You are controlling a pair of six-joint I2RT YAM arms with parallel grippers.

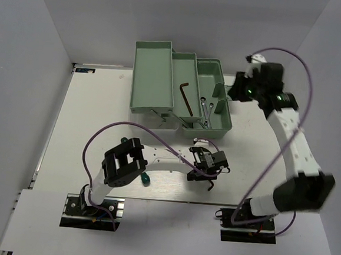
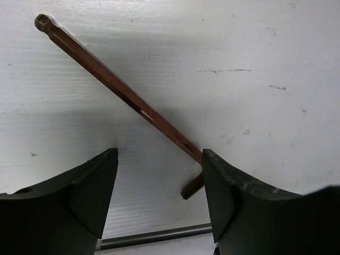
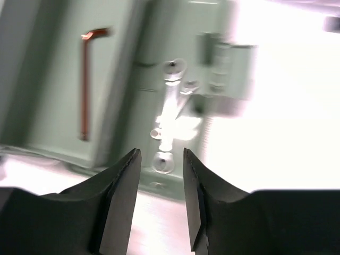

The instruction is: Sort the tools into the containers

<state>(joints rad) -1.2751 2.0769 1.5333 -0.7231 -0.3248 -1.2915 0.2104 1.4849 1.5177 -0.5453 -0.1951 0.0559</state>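
The left gripper stays low and closes on the hex key's body near its bend next.
The pale green toolbox stands open at the table's far middle. A reddish-brown hex key lies in its inner tray, and two silver wrenches lie in its base. My left gripper is open in front of the box. Its jaws straddle the bent end of another hex key, which lies flat on the table against the right finger. My right gripper is open and empty at the box's right side. Its blurred wrist view shows the wrenches and the tray's hex key.
A green-handled screwdriver lies on the table, partly under my left arm. The box lid lies open to the left. White walls close in the table on the left, back and right.
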